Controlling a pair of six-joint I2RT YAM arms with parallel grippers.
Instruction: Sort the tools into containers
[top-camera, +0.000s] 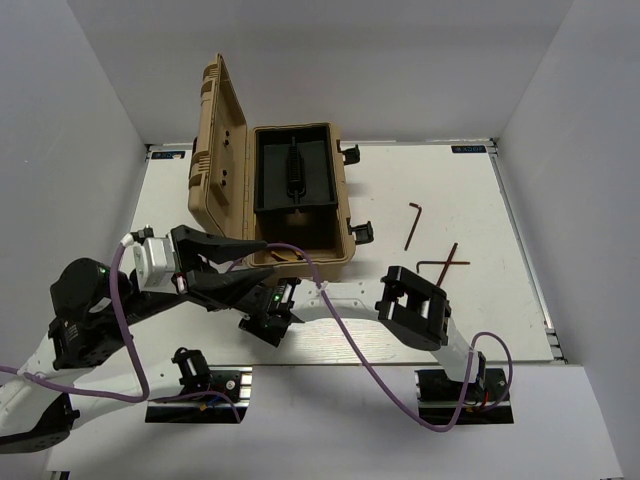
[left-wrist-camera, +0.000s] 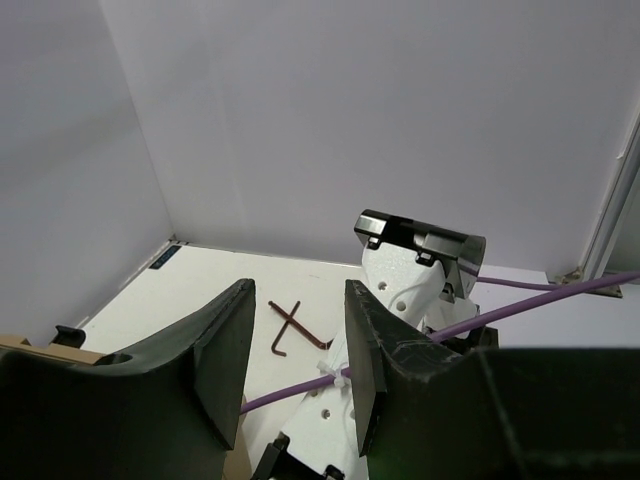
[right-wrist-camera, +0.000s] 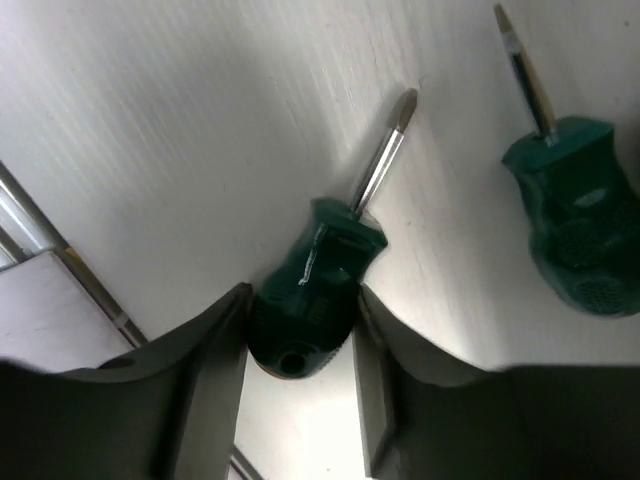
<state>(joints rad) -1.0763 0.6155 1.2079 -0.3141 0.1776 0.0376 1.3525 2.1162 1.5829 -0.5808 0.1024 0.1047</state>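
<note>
Next, my right gripper lifts the green screwdriver, carries it outward and lowers it into the black tray, which has a clear bottom (top-camera: 274, 172) beside the lid.
My right gripper (top-camera: 268, 322) points down at the table in front of the toolbox. In the right wrist view it (right-wrist-camera: 300, 300) is shut on the handle of a green screwdriver (right-wrist-camera: 318, 290) that lies on the table. A second green screwdriver (right-wrist-camera: 572, 225) lies to its right. My left gripper (top-camera: 262, 268) is open and empty, held above the right arm near the toolbox's front; it also shows in the left wrist view (left-wrist-camera: 298, 290). One reddish-brown hex key (top-camera: 412, 226) lies alone at the right, and two crossed hex keys (top-camera: 446, 263) (left-wrist-camera: 296, 323) lie near it. Yellow-handled pliers show partly in the toolbox.
A tan toolbox (top-camera: 340, 215) stands open at the back centre, with its lid (top-camera: 215, 150) up on the left and a black tray (top-camera: 295, 175) inside. A purple cable (top-camera: 340, 330) runs along the right arm. White walls close in the table.
</note>
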